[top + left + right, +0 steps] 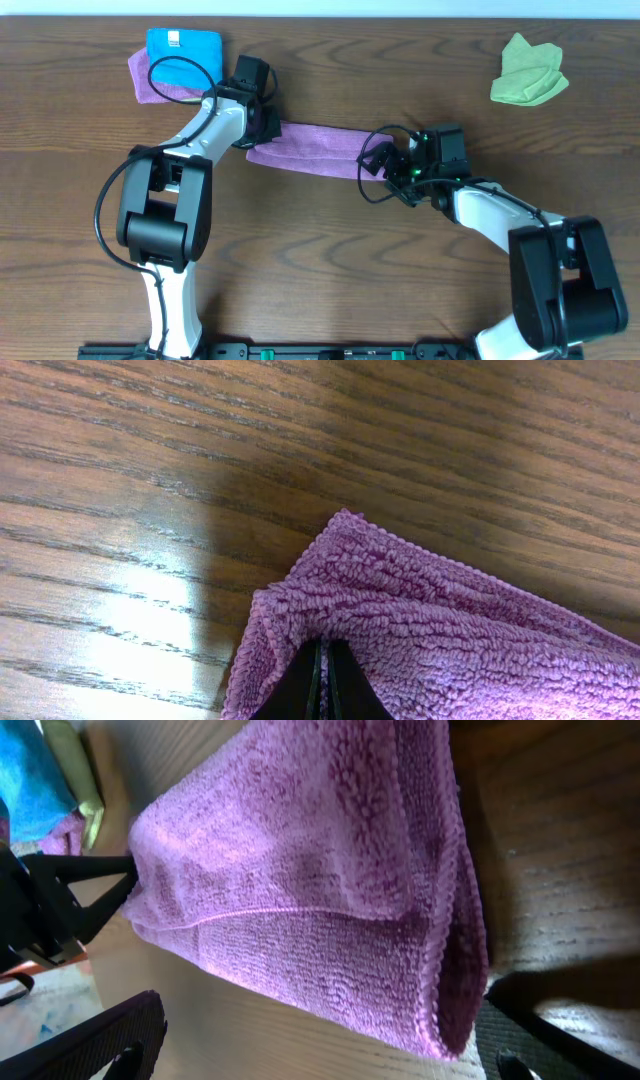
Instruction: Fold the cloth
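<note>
Next I will move my right gripper outward to close on the cloth's hemmed edge's middle [389, 143] [447, 910], outward of its open fingers, as only the cloth's near tip sits between them.
The lilac cloth [312, 148] is a long folded strip stretched across the middle of the table. My left gripper [262, 125] is shut on its left end; in the left wrist view the black fingertips [310, 685] pinch the fuzzy cloth [440, 630] near a corner. My right gripper [376, 160] stands open at the strip's right end. In the right wrist view the cloth [300, 870] fills the frame, and its near looped end hangs between the spread fingers [100, 1040] without being pinched. No tag shows on the lilac cloth.
A bright blue cloth [183, 48] lies at the back left on top of another purple cloth [148, 82]. A lime-green cloth [528, 72] sits crumpled at the back right. Both arm bases stand at the table's front edge.
</note>
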Available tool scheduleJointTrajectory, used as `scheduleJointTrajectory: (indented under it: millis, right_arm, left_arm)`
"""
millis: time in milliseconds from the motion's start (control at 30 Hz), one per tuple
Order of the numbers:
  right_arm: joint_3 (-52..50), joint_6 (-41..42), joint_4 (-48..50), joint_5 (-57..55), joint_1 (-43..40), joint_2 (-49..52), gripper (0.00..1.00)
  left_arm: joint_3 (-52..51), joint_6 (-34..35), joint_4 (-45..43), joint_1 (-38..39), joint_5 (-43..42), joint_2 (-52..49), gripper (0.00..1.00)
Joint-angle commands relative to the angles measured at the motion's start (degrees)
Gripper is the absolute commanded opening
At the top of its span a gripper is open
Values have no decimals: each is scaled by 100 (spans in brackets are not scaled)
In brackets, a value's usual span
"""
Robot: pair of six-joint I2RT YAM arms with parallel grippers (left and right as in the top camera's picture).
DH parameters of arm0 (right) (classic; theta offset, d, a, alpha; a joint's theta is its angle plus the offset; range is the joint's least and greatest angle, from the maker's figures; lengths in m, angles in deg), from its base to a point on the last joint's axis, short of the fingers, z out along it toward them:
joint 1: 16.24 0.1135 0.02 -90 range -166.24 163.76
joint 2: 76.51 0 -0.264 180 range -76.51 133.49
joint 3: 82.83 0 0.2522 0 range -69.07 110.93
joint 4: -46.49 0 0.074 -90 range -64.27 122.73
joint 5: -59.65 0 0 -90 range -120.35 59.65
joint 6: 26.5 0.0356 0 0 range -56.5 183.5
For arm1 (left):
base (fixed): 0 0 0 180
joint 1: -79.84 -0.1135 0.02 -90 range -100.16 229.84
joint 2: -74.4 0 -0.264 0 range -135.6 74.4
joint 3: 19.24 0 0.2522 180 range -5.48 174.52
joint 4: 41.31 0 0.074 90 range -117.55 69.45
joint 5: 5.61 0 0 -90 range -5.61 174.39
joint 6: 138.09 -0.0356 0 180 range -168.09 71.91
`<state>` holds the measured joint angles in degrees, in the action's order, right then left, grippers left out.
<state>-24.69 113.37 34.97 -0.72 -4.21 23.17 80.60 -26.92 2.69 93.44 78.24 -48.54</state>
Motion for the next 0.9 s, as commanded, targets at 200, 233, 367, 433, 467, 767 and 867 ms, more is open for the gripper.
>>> scheduleJointTrajectory:
  millis: [200,233,367,433,467,767,867]
  right_arm:
    - [-39,201,195,-822,109,278,99]
    - [-39,201,234,-890,136,291,99]
    - [-39,304,549,-1016,275,514,96]
    - [-39,378,691,-1088,341,662,95]
    - [-39,400,776,-1137,385,750,95]
    - [-39,450,1172,-1582,487,1263,76]
    - [-39,420,1185,-1808,487,1272,64]
  left_arm:
    - [66,28,260,2,-125,-55,6]
    - [66,33,267,2,-149,-55,6]
    - [66,157,273,2,-293,-55,6]
    - [66,210,282,2,-310,-55,6]
    - [66,216,284,2,-345,-55,6]
    - [66,216,422,2,-396,-55,6]
    - [66,216,476,2,-398,-55,6]
